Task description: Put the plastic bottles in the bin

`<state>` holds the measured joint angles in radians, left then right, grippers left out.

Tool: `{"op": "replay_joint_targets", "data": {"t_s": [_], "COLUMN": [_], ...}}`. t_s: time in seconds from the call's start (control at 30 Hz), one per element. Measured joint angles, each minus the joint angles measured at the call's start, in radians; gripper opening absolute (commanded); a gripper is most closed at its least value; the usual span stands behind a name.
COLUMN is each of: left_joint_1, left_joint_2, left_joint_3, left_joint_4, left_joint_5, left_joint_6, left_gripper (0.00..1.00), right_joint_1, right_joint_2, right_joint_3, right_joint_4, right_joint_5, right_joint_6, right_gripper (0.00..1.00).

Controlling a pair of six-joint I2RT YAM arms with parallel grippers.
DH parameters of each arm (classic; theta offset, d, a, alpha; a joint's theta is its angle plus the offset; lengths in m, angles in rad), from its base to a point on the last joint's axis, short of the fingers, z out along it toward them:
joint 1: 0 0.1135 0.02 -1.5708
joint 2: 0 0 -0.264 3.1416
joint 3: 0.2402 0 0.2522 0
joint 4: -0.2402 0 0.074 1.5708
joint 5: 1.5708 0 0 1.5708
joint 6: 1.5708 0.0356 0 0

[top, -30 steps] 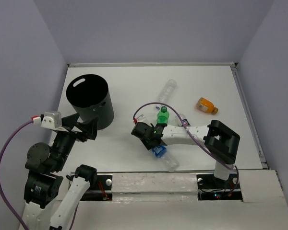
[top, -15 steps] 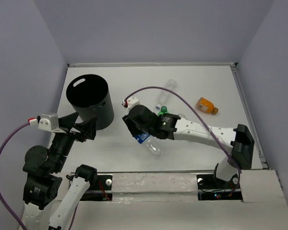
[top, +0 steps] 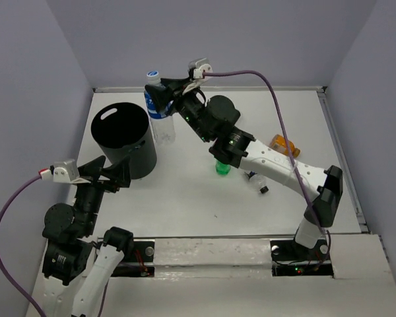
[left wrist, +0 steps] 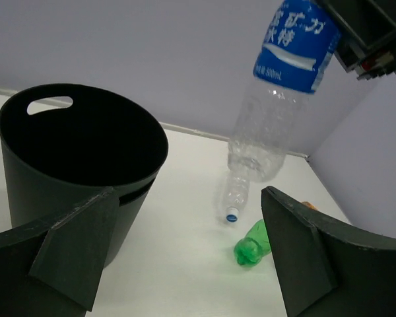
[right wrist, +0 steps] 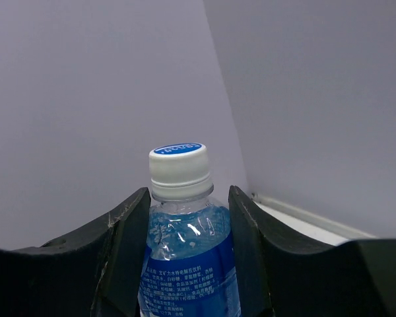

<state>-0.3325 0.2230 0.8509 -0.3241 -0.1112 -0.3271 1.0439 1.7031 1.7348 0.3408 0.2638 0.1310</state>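
The bottle still hangs outside the bin, so the robot's right gripper needs to go left in the top view and down over the bin's opening (top: 121, 125), then let go of the bottle.
My right gripper (top: 164, 94) is shut on a clear bottle with a blue label and a white, blue-topped cap (top: 158, 109). It holds the bottle upright, high in the air, just right of the black bin (top: 137, 157). The right wrist view shows the jaws pressed on the bottle's shoulder (right wrist: 185, 257). In the left wrist view the held bottle (left wrist: 277, 99) hangs right of the bin (left wrist: 46, 191). My left gripper (top: 115, 174) is open and empty near the bin's front side. A green bottle (top: 222, 166), an orange bottle (top: 284, 144) and a dark-capped bottle (top: 257, 182) lie on the table.
The left wrist view shows a clear bottle with a blue cap (left wrist: 236, 195) lying beyond the green bottle (left wrist: 254, 244); in the top view my right arm hides it. The table has a raised rim at the back (top: 251, 88) and right.
My right arm has lifted the blue-labelled bottle off the table and carried it up, back and left to beside the bin's rim. The left gripper has barely moved.
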Motion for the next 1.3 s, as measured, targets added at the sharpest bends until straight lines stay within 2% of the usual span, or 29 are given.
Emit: {"op": "replay_joint_targets", "data": {"t_s": [0.13, 0.23, 0.43, 0.63, 0.7, 0.73, 0.77, 0.83, 1.03, 1.13, 1.2, 1.3], "left_joint_1": [0.000, -0.003, -0.008, -0.009, -0.009, -0.009, -0.009, -0.009, -0.009, -0.013, -0.013, -0.013], "left_joint_2": [-0.049, -0.075, -0.084, -0.087, -0.090, -0.092, -0.093, -0.095, -0.095, -0.095, -0.095, -0.095], "left_joint_3": [-0.082, -0.136, -0.170, -0.170, -0.170, -0.170, -0.170, -0.170, -0.170, -0.170, -0.170, -0.170], "left_joint_4": [0.029, 0.053, 0.067, 0.070, 0.070, 0.069, 0.069, 0.067, 0.064, 0.064, 0.064, 0.064], "left_joint_5": [-0.027, -0.051, -0.083, -0.121, -0.137, -0.142, -0.145, -0.153, -0.160, -0.160, -0.159, -0.159], "left_joint_6": [-0.036, -0.060, -0.077, -0.077, -0.078, -0.079, -0.079, -0.079, -0.079, -0.079, -0.079, -0.079], "left_gripper": [0.99, 0.99, 0.99, 0.99, 0.99, 0.99, 0.99, 0.99, 0.99, 0.99, 0.99, 0.99], "right_joint_1": [-0.024, -0.024, -0.030, -0.036, -0.038, -0.039, -0.042, -0.045, -0.053, -0.055, -0.055, -0.055], "right_joint_2": [0.159, 0.278, 0.489, 0.578, 0.589, 0.588, 0.587, 0.582, 0.531, 0.424, 0.283, 0.126], "right_joint_3": [0.143, 0.256, 0.447, 0.490, 0.481, 0.470, 0.448, 0.406, 0.257, 0.123, -0.030, -0.140], "right_joint_4": [0.164, 0.226, 0.252, 0.249, 0.245, 0.243, 0.247, 0.246, 0.204, 0.167, 0.140, 0.110], "right_joint_5": [-0.011, -0.033, -0.123, -0.175, -0.184, -0.188, -0.195, -0.206, -0.232, -0.230, -0.217, -0.169], "right_joint_6": [-0.015, -0.022, -0.022, -0.026, -0.024, -0.022, -0.019, -0.015, 0.000, -0.003, -0.015, -0.027], "right_gripper": [0.00, 0.00, 0.00, 0.00, 0.15, 0.29, 0.59, 0.80, 0.89, 0.92, 0.97, 1.00]}}
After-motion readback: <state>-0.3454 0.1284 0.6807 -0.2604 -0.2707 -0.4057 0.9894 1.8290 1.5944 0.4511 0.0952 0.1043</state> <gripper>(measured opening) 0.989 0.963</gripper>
